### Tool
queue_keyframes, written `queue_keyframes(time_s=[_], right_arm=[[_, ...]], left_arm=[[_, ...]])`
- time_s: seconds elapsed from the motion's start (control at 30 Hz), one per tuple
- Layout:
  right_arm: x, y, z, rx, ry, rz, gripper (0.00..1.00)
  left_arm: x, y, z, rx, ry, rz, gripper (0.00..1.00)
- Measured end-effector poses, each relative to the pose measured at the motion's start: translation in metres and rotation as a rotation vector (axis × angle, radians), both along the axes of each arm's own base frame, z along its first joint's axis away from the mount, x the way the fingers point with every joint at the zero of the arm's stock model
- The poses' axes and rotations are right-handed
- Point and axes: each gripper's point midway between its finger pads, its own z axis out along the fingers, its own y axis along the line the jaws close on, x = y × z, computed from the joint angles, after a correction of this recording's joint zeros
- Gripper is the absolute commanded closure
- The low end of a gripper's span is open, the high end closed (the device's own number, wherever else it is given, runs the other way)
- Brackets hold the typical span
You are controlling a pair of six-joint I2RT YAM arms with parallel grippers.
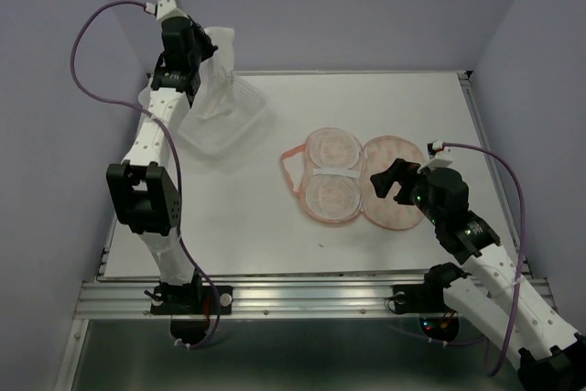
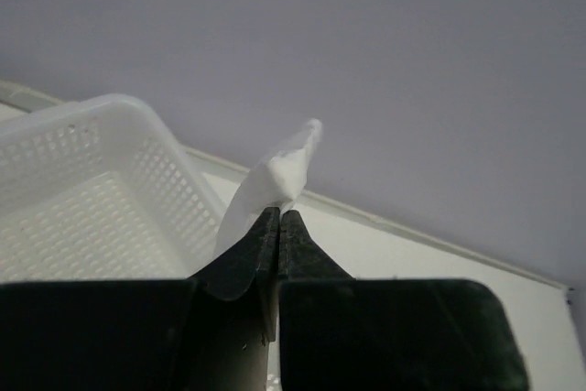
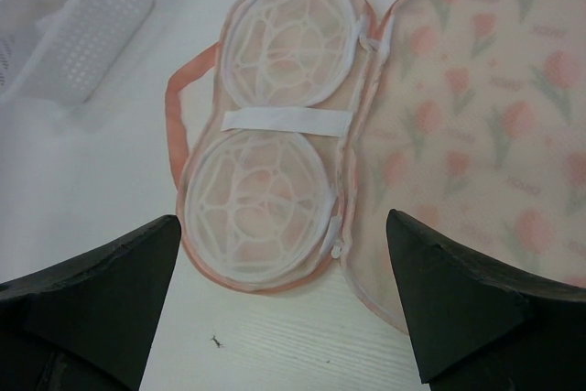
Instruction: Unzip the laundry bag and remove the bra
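I need to tilt my left gripper downward next and lower it toward the tray's open inside to let go of the white bra (image 1: pixel 218 80), because the bra is still hanging high above the tray's bottom.
The laundry bag (image 1: pixel 357 180) lies unzipped and spread flat in two halves at mid-table. In the right wrist view its left half (image 3: pixel 275 135) shows two white round mesh frames and a pink loop (image 3: pixel 176 107); the right half shows its tulip-patterned lining (image 3: pixel 458 107). My left gripper (image 1: pixel 207 45) is raised at the far left, shut on the white bra (image 1: pixel 218 80), which hangs down over the tray. In the left wrist view the bra (image 2: pixel 279 171) sticks out above the closed fingertips of my left gripper (image 2: pixel 279 215). My right gripper (image 1: pixel 390 185) is open and empty above the bag's near edge, also seen in its wrist view (image 3: pixel 282 226).
A clear perforated plastic tray (image 1: pixel 249 121) stands at the far left of the table, under the hanging bra; it also shows in the left wrist view (image 2: pixel 82 135) and the right wrist view (image 3: pixel 82 34). The walls stand close on the left, back and right.
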Motion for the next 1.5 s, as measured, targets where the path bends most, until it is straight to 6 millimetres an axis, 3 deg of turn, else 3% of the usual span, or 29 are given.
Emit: queue_keyframes(time_s=[0.17,0.23,0.3,0.33,0.4,0.53,0.6,0.67,0.73,0.8,1.4,1.5], right_arm=[[0.0,0.001,0.0,-0.001,0.0,0.004,0.0],[0.0,0.001,0.0,-0.001,0.0,0.007,0.0],[-0.001,0.001,0.0,-0.001,0.0,0.009,0.0],[-0.001,0.001,0.0,-0.001,0.0,0.009,0.0],[-0.001,0.001,0.0,-0.001,0.0,0.009,0.0],[-0.001,0.001,0.0,-0.001,0.001,0.01,0.0],[-0.001,0.002,-0.001,-0.001,0.003,0.012,0.0],[0.0,0.002,-0.002,-0.003,0.006,0.013,0.0],[0.0,0.002,-0.002,-0.005,0.007,0.013,0.0],[0.0,0.002,-0.003,-0.006,0.008,0.013,0.0],[0.0,0.002,-0.008,-0.01,0.016,0.014,0.0],[0.0,0.002,-0.009,-0.011,0.018,0.013,0.0]], left_arm=[[-0.034,-0.007,0.094,-0.095,-0.219,-0.029,1.0],[-0.041,-0.005,0.115,-0.115,-0.276,-0.023,1.0],[-0.041,-0.002,0.118,-0.135,-0.294,-0.014,1.0],[-0.039,-0.001,0.113,-0.143,-0.292,-0.009,1.0],[-0.029,0.004,0.082,-0.168,-0.237,0.008,1.0],[-0.003,0.016,-0.007,-0.192,-0.077,0.052,1.0],[0.01,0.025,-0.075,-0.198,0.05,0.083,1.0],[0.012,0.031,-0.124,-0.196,0.14,0.108,1.0],[0.009,0.042,-0.16,-0.193,0.209,0.136,1.0],[0.003,0.051,-0.182,-0.19,0.254,0.158,1.0],[-0.001,0.116,-0.183,-0.079,0.243,0.324,1.0],[0.005,0.125,-0.181,-0.045,0.245,0.341,0.95]])
